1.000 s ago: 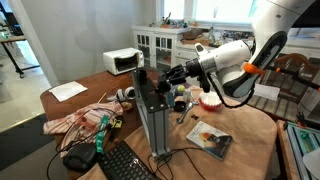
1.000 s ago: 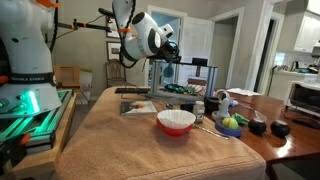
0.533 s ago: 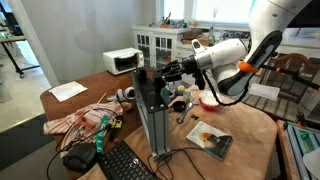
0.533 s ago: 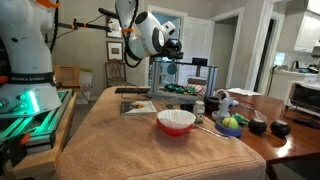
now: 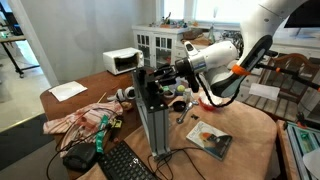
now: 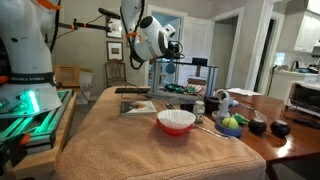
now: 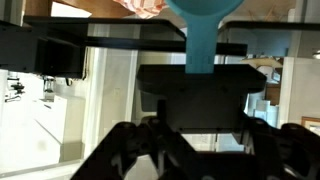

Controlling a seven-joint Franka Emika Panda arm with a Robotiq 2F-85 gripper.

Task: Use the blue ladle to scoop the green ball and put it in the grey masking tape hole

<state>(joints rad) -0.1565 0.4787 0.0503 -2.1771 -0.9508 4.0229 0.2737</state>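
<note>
Next, the gripper eases the blue ladle's handle a short way toward the top of the black rack (image 7: 108, 42). It then releases it, because the rack's bars already are on either side of it.
In the wrist view my gripper (image 7: 200, 104) is shut on the handle of the blue ladle (image 7: 200, 30), whose cup points away from the fingers. In both exterior views the gripper (image 6: 170, 43) (image 5: 166, 77) hangs high in the air, by the top of a black rack. The green ball (image 6: 231, 122) lies low on the table, right of the white red-rimmed bowl (image 6: 176, 121) (image 5: 210, 100) and far below the gripper. It rests on a blue ring like a roll of tape. I cannot pick out the grey masking tape with certainty.
A black metal rack (image 5: 150, 112) stands close beside the gripper. A tan cloth covers the table (image 6: 130, 145). A magazine (image 5: 210, 141), a keyboard (image 5: 125, 162), a crumpled cloth (image 5: 85, 117) and a toaster oven (image 5: 122, 62) lie around. Two dark objects (image 6: 268, 127) sit right of the ball.
The arm has shifted a little towards the rack, and the wrist has turned, carrying the ladle along. The gripper has stayed shut.
</note>
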